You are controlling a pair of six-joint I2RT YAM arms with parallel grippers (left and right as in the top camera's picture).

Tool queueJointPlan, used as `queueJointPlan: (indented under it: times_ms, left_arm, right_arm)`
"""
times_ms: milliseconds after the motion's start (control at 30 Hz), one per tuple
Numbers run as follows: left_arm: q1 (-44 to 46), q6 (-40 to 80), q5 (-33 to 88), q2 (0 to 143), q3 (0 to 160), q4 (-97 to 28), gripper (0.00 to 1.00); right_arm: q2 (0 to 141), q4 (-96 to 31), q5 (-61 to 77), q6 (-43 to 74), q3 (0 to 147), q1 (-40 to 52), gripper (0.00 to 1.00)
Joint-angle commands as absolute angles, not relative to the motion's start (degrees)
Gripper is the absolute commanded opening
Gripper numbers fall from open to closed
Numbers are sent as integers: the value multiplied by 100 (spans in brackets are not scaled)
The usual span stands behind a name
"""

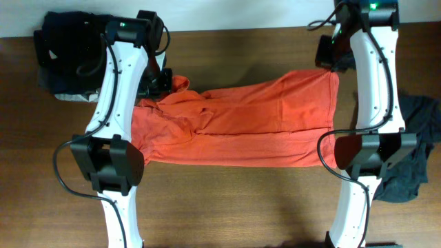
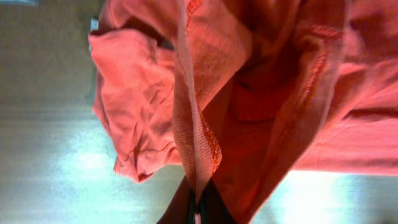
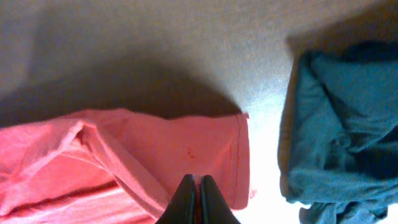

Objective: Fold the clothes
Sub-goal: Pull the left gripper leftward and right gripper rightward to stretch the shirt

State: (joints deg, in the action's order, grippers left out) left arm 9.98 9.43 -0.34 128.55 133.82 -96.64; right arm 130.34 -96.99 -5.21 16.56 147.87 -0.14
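My right gripper will draw the garment's raised near edge to the right, down and a little back toward my base next. It should release the edge only there, since the edge is still held up above the table.
An orange garment (image 1: 255, 120) lies stretched across the wooden table, partly folded lengthwise, with a bunched collar end at the left. My left gripper (image 1: 164, 81) is shut on a ribbed edge of that bunched end; in the left wrist view the orange fabric (image 2: 205, 93) hangs from the closed fingers (image 2: 198, 208) above the table. My right gripper (image 1: 331, 63) is at the right end of the garment's raised far edge. In the right wrist view its fingers (image 3: 199, 185) are shut on the orange cloth (image 3: 155, 149) near the hemmed edge.
A dark teal garment (image 1: 413, 151) lies crumpled at the right table edge, and it also shows in the right wrist view (image 3: 339, 124) beside the orange hem. A pile of dark clothes (image 1: 65, 52) sits at the back left corner.
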Motion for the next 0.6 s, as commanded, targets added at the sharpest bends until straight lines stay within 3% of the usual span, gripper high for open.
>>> queueJointPlan:
  times_ms: [0,300,567]
  left_arm:
    - [956,847,-198,12759,12818,-9666,2]
    - [705,1393,-1081,12759,12088,-9616,2]
    - [189,1431,-836,12759,12073,-9675,2]
  right_arm:
    - [12672,-9736,-517,1514,14324,-40,4]
    - [12672,-9736,-888,1509,13467,-51,4]
    - [12672,-9736,-1118,1658,13378,-217,4]
